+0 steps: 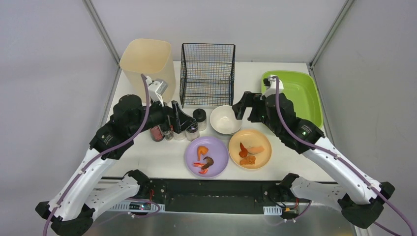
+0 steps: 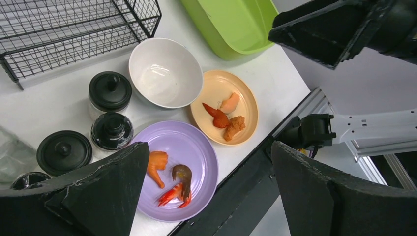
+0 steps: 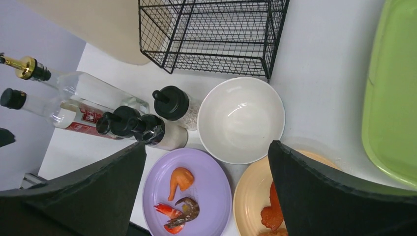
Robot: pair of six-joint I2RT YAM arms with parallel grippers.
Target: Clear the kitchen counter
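Observation:
My right gripper has a gap between its open fingers that is wider than the gold-capped bottle's neck [image 3: 41, 73]. I should next move it to the left in the top view past the bowl [image 3: 241, 120] and close on that neck.
The white kitchen counter [image 1: 157, 160] holds a purple plate [image 1: 219, 150] with a chicken leg and shrimp pieces. Beside it are an orange plate [image 1: 251, 136] with fried bits and an empty white bowl [image 1: 225, 119]. Left of the bowl stand black-lidded jars [image 1: 199, 117] and bottles [image 1: 157, 132]. My left gripper [image 1: 178, 118] hovers over the jars, open and empty; in its wrist view the purple plate [image 2: 196, 147] lies between its fingers. My right gripper [image 1: 243, 104] hangs open and empty just right of the bowl, above the bowl [image 3: 241, 120] and both plates.
A black wire basket [image 1: 207, 73] and a tall beige bin [image 1: 147, 61] stand at the back. A lime-green tub [image 1: 300, 96] sits at the back right. Grey walls close in on both sides, and a metal rail runs along the near edge.

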